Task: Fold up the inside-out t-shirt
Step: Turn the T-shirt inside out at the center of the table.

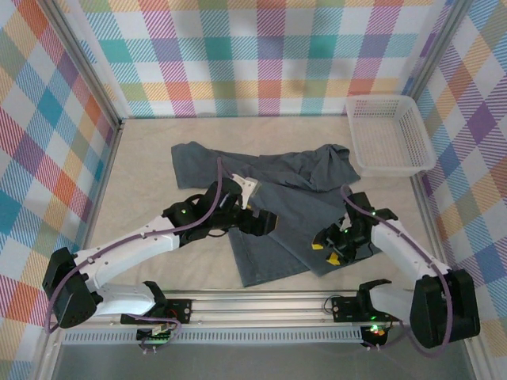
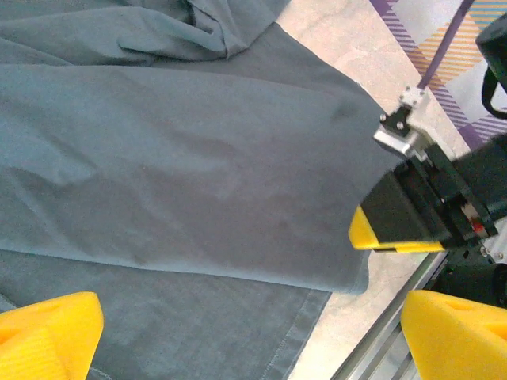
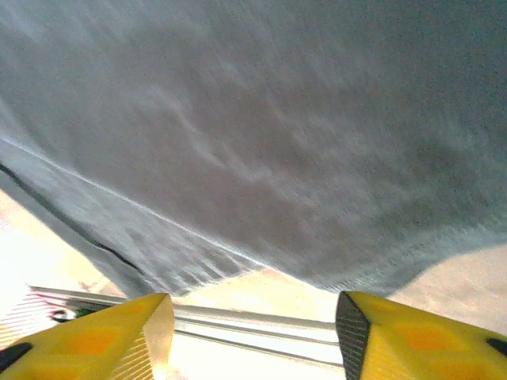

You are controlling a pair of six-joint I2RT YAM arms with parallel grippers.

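Observation:
The left gripper should go down toward the right gripper next, onto the stitched hem [image 1: 298, 275] [image 2: 304, 323] at the near edge of the t-shirt, because the left gripper's open fingers are still above the cloth.
The inside-out t-shirt [image 1: 289, 233] lies blue-grey on the table's middle, rumpled at the back, with one layer folded over another near the front. My left gripper [image 1: 261, 222] hovers over its left part, open. In the left wrist view its yellow fingertips [image 2: 47, 332] stand wide apart above the t-shirt [image 2: 198, 158], where a folded edge crosses a hemmed lower layer. My right gripper [image 1: 326, 252] sits at the shirt's near right corner, open, nothing between the jaws. In the right wrist view its gripper [image 3: 252, 317] faces the t-shirt's [image 3: 277, 119] raw edge.
A white mesh basket [image 1: 388, 134] stands at the back right, next to the shirt's bunched sleeve. The metal rail [image 1: 261, 305] runs along the near edge, close below the shirt's hem. Checked walls enclose the table on three sides. My right gripper [image 2: 396, 226] is close by in the left wrist view.

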